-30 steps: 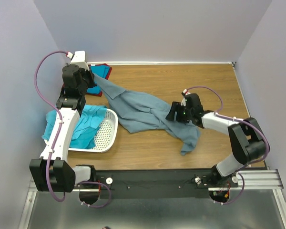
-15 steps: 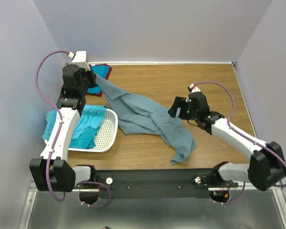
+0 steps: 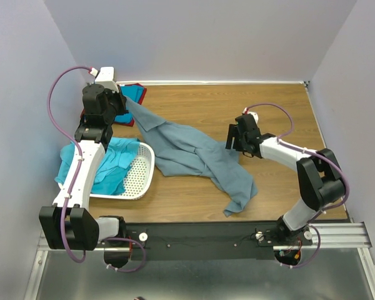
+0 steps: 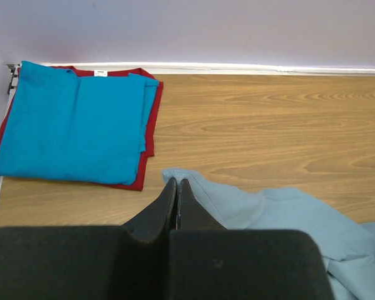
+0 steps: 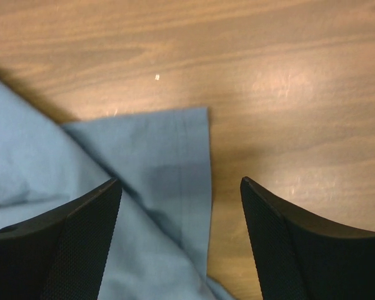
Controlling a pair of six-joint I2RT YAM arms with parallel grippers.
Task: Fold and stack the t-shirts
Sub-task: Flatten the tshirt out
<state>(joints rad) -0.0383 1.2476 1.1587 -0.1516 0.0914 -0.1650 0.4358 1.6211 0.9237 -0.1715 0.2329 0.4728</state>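
Observation:
The flat far corner (image 5: 201,117) by the bare wood gets my right gripper down on it next, since my left gripper already holds the t-shirt's other, raised corner.
The large grey-blue t-shirt (image 3: 187,147) lies crumpled across the wooden table, one corner raised to the back left. There my left gripper (image 3: 124,105) is shut on that corner; in the left wrist view its tips (image 4: 177,182) are pressed together against the cloth (image 4: 269,212). My right gripper (image 3: 231,139) hangs open just over the shirt's right edge. In the right wrist view the hem (image 5: 194,156) lies between the spread fingers (image 5: 178,184). A folded bright blue t-shirt (image 4: 75,125) rests on a folded red one (image 4: 151,119) in the back left corner. A turquoise t-shirt (image 3: 115,159) sits in the basket.
The white perforated basket (image 3: 147,169) stands at the left, near my left arm. Walls close the table at the back and on both sides. Bare wood (image 3: 269,106) shows at the back right, and a black rail (image 3: 200,234) runs along the near edge.
My right gripper moved a little toward the back, its elbow swinging out and back. The shirt's near end slid slightly left and toward the front. The left gripper held still.

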